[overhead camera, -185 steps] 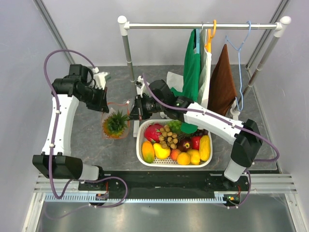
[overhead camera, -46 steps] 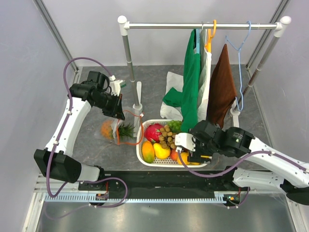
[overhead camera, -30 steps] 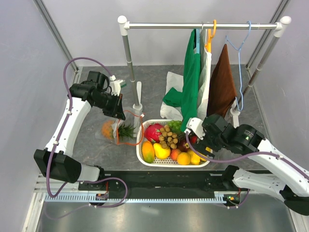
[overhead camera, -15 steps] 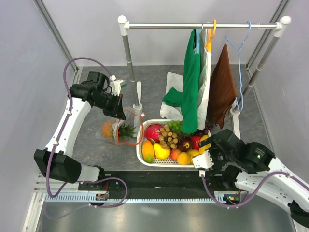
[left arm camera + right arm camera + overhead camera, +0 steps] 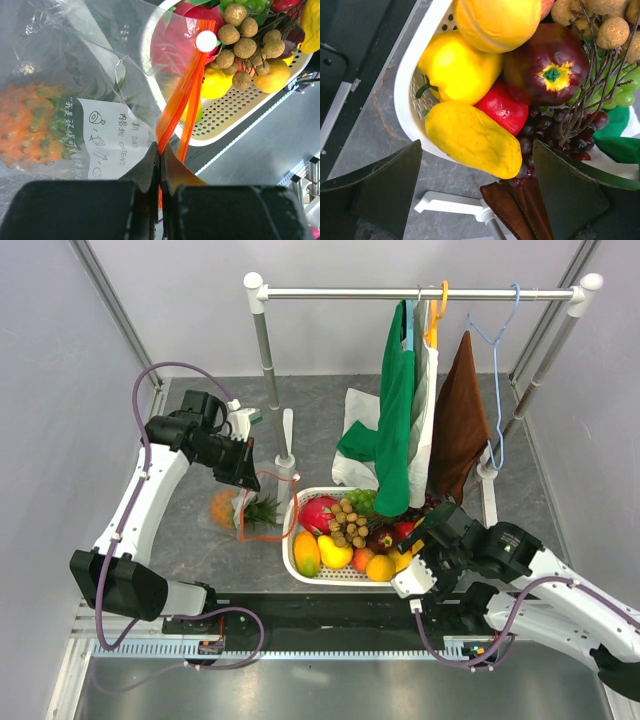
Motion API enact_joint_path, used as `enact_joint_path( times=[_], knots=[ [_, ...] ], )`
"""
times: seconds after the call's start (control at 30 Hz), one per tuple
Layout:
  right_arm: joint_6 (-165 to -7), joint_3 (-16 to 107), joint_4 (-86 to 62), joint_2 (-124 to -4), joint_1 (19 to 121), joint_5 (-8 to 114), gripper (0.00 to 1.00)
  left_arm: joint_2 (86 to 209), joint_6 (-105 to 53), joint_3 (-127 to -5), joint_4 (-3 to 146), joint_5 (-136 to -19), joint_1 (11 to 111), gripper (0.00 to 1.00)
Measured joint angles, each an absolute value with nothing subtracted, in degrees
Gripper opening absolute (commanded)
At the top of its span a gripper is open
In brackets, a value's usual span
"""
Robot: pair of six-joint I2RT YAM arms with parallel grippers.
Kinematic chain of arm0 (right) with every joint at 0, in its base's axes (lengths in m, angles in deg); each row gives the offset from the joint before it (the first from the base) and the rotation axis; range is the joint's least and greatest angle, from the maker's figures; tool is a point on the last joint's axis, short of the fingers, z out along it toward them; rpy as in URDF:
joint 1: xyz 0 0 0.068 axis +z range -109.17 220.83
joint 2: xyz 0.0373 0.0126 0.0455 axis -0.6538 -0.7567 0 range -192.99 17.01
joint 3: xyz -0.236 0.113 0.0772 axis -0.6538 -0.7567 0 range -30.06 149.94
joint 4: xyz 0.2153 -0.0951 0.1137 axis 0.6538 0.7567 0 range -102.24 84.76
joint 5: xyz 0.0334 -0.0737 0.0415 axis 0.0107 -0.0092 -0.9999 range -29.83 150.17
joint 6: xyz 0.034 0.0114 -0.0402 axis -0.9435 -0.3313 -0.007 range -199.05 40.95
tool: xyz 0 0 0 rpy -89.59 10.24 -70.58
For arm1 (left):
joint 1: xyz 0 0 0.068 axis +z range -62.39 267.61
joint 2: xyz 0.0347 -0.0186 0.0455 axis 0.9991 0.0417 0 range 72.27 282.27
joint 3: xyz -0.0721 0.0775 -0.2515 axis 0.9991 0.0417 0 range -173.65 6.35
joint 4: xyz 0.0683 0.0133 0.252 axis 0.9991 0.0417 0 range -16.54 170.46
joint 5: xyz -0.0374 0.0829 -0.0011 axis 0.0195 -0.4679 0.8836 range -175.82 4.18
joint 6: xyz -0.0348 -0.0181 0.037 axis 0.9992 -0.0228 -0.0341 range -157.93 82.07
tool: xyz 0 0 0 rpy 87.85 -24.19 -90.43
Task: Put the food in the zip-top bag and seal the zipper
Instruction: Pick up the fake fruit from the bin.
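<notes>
The robot's right gripper will next lower with a turn onto the middle of the long yellow piece (image 5: 472, 140), since the piece lies slanted across the gap between its open fingers.
The zip-top bag (image 5: 232, 512) lies on the grey table left of the basket, and the orange pineapple (image 5: 35, 125) shows through its clear plastic beside the white label (image 5: 107, 145). My left gripper (image 5: 243, 468) is shut on the orange-red zipper (image 5: 187, 85), pinching the strip at its fingertips (image 5: 160, 156). The white slider tab (image 5: 206, 41) sits at the strip's far end, over the basket. My right gripper (image 5: 475, 190) hangs open over the basket's right end and holds nothing. A long yellow lemon-like piece (image 5: 472, 140) lies just beyond its spread fingers.
The white slotted basket (image 5: 297, 502) holds several toy fruits: a yellow pepper-like piece (image 5: 457, 70), an orange (image 5: 497, 20), a dark red apple (image 5: 545, 70), grapes and longans. Behind it a clothes rack (image 5: 420, 292) carries green, white and brown cloths (image 5: 460, 420). Its white foot (image 5: 450, 205) lies under my right gripper.
My right arm has swung from the bag's mouth down toward the basket's front right corner, and its gripper has opened. The left arm has moved a little sideways and down, and the bag has tipped over.
</notes>
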State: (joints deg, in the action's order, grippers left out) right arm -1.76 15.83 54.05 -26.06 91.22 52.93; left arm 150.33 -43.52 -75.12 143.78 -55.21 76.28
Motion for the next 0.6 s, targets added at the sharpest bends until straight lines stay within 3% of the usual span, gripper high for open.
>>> enact_joint_path(
  times=[0.6],
  knots=[
    [-0.88, 13.8, 47.14, -29.09, 91.22, 53.67, 0.98, 149.76, -43.52, -73.92, 143.74, -55.19, 76.28, 0.02]
  ],
)
